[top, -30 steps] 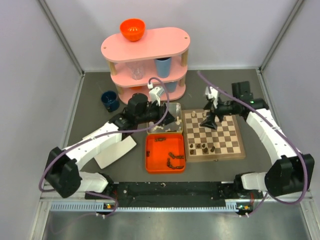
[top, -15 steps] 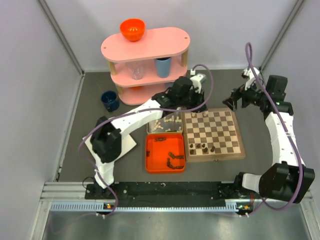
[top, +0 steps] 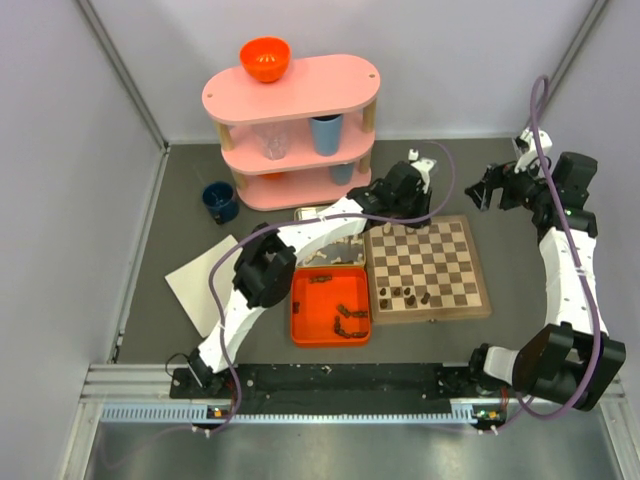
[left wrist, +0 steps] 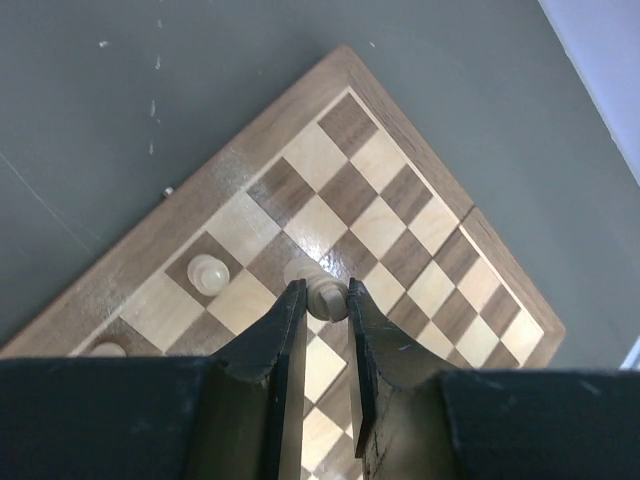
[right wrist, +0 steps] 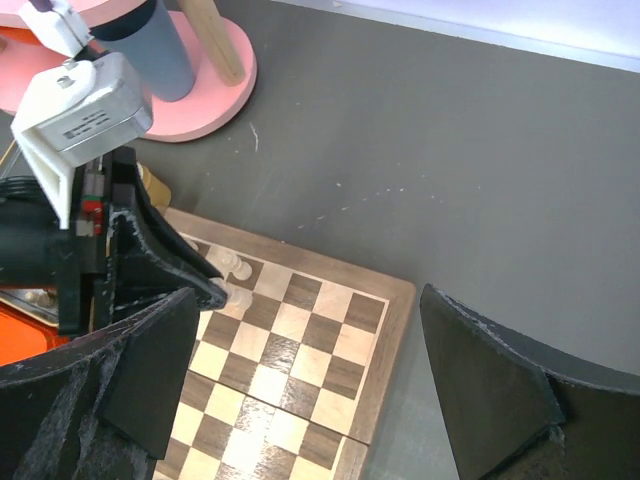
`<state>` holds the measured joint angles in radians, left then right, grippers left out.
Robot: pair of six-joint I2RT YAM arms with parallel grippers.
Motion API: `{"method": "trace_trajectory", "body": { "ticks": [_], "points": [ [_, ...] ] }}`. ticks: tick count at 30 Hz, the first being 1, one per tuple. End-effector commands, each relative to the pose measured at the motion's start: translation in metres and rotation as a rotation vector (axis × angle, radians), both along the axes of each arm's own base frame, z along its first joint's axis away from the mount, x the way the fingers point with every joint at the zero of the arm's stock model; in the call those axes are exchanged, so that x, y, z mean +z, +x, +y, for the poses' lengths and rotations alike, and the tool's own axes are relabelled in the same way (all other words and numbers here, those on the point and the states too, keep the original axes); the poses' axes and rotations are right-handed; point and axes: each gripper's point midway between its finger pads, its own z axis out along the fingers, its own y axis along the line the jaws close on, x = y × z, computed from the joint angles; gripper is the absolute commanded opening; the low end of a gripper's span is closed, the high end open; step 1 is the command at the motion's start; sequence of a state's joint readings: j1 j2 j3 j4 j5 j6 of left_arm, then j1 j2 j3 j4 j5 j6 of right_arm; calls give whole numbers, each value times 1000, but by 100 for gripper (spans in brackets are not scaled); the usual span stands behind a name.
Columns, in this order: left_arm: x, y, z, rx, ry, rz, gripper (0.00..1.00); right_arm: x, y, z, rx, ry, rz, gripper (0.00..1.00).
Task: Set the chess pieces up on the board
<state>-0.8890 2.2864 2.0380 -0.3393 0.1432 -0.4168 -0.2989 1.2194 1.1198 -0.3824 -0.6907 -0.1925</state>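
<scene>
The cream piece will go outward and down next. My left gripper will lower it onto the empty light back-row square (left wrist: 243,228) and let go, because that square is further outward and below.
The board (top: 430,313) lies right of centre. Over its far left corner my left gripper (top: 406,218) is shut on a cream chess piece (left wrist: 326,296), held close to a square of the second row. Two more cream pieces (left wrist: 208,272) stand on the back row beside it. A few dark pieces (top: 405,296) stand on the near side of the board. Several other dark pieces lie in the orange tray (top: 300,300). My right gripper (top: 490,190) hangs open and empty off the board's far right corner. From the right wrist view, the left gripper's fingers (right wrist: 205,290) are still above the board (right wrist: 395,300).
A pink three-tier shelf (top: 290,110) stands at the back with an orange bowl (top: 265,58), a blue cup (top: 325,132) and a clear glass (top: 273,145). A dark blue mug (top: 219,200) sits left of it. A white card (top: 195,285) lies at the left.
My left arm swung right from the tin by the tray to the board's far left corner, carrying the cream piece. My right arm drew back off the board to the far right.
</scene>
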Motion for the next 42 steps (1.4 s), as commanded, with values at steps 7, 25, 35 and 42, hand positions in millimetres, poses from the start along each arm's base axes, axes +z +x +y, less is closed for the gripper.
{"method": "trace_trajectory", "body": {
  "ticks": [7,25,35,42],
  "points": [
    [15,27,-20,67,-17,-105,0,15,1,-2,-8,3,-62,91],
    [-18,29,-22,68,34,-69,0,13,1,-2,-7,1,-62,91],
    [-25,32,-19,80,59,-75,2,13,1,-2,-2,1,-64,91],
    [-30,32,-19,75,69,-76,3,13,1,-1,2,2,-66,91]
  ]
}}
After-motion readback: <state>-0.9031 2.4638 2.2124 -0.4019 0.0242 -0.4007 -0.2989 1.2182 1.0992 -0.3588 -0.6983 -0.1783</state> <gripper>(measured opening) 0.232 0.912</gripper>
